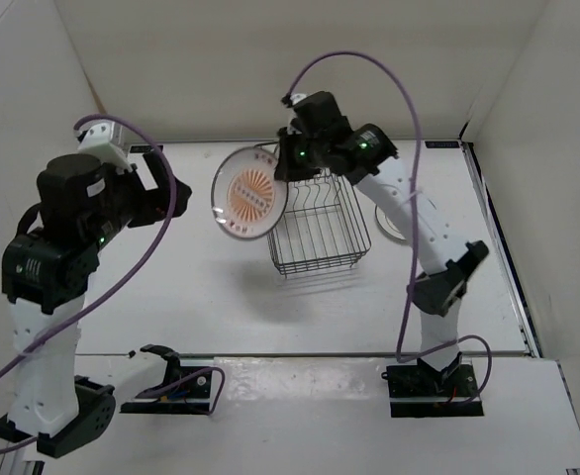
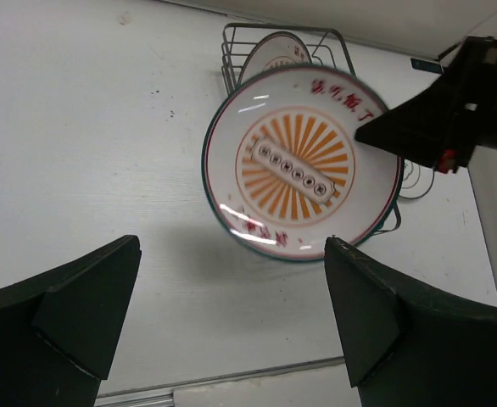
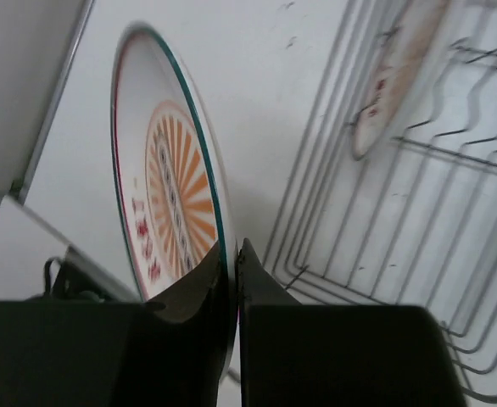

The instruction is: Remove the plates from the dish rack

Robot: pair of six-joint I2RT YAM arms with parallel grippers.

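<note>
My left gripper moves to the right in the top view onto the free rim of the held plate [image 1: 215, 207] [image 2: 214, 209] next. My right gripper covers the plate's opposite rim.
My right gripper [image 1: 288, 163] is shut on the rim of a white plate with an orange sunburst centre [image 1: 249, 193]. It holds the plate on edge in the air, left of the dish rack [image 1: 320, 226]. In the right wrist view both fingers pinch the rim of this plate [image 3: 168, 182]. A second sunburst plate [image 3: 399, 76] stands upright in the rack [image 3: 401, 220]. It also shows in the left wrist view [image 2: 276, 51], behind the held plate [image 2: 302, 174]. My left gripper [image 2: 231, 314] is open and empty. It hangs over the table and faces the held plate from the left.
A round white plate [image 1: 390, 231] lies on the table right of the rack, partly hidden by my right arm. White walls close the table at the back and sides. A raised strip runs along the near edge [image 2: 231, 377].
</note>
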